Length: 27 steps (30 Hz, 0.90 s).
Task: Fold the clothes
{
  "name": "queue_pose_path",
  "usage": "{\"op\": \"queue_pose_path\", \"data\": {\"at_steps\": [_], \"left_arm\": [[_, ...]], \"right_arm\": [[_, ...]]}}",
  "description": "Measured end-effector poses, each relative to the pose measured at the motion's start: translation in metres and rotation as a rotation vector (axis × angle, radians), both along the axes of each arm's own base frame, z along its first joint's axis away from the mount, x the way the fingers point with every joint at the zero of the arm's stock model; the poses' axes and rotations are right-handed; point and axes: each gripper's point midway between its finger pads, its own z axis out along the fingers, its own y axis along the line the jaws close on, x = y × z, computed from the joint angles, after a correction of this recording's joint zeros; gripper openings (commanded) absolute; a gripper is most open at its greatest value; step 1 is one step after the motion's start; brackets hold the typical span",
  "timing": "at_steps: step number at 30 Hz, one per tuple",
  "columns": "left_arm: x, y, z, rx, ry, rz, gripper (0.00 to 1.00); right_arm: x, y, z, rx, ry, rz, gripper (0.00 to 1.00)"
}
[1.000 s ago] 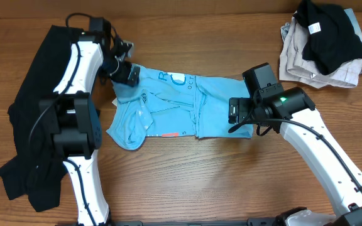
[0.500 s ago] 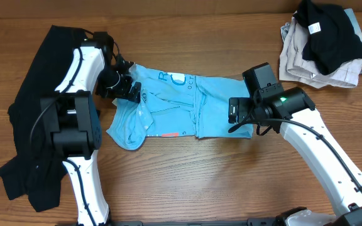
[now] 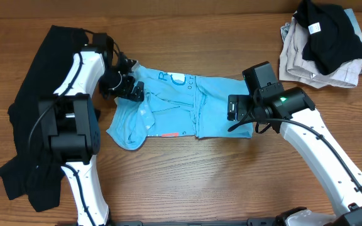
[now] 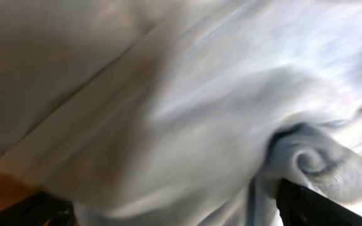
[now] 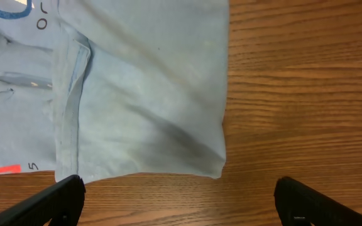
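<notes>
I should next keep my left gripper low and close its open fingers on the fold, because the raised bunch of cloth is below it, between them.
The light blue T-shirt [image 3: 187,103] lies crumpled across the table's middle, with dark blue lettering and a white patch near its top edge and a pink mark at its front edge. My left gripper [image 3: 128,89] is open and presses down on the shirt's bunched left part. In the left wrist view [image 4: 171,204] blurred cloth [image 4: 187,94] fills the space between the fingers. My right gripper [image 3: 234,109] is open and empty over the shirt's right edge. In the right wrist view [image 5: 180,188] it hovers over bare wood beside the shirt's corner [image 5: 143,94]. A black garment [image 3: 30,125] lies at the left under my left arm.
A pile of clothes [image 3: 307,63] sits at the back right, with another black garment [image 3: 332,37] on top of beige and grey ones. Bare wooden table [image 3: 219,182] lies in front of the shirt.
My left gripper has moved forward and down from the shirt's upper left edge onto the bunched cloth. The right arm has hardly moved.
</notes>
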Motion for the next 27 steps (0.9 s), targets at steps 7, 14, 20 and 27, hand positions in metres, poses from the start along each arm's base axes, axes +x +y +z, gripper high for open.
{"op": "queue_pose_path", "data": {"at_steps": [7,14,20,27], "left_arm": [[-0.012,-0.022,-0.003,-0.025,-0.012,-0.066,0.9],[-0.012,-0.017,-0.01,0.038,-0.023,-0.004,0.51],[-0.014,0.002,-0.016,0.142,0.011,0.136,0.04],[-0.039,0.014,-0.012,0.209,0.162,0.211,0.04]], "right_arm": [[0.0,0.0,0.0,0.0,0.0,0.0,1.0],[0.0,0.0,0.0,0.001,0.0,0.001,1.0],[0.002,0.007,0.001,0.038,-0.008,0.015,0.73],[0.022,0.035,0.006,0.184,-0.063,0.022,0.12]]}}
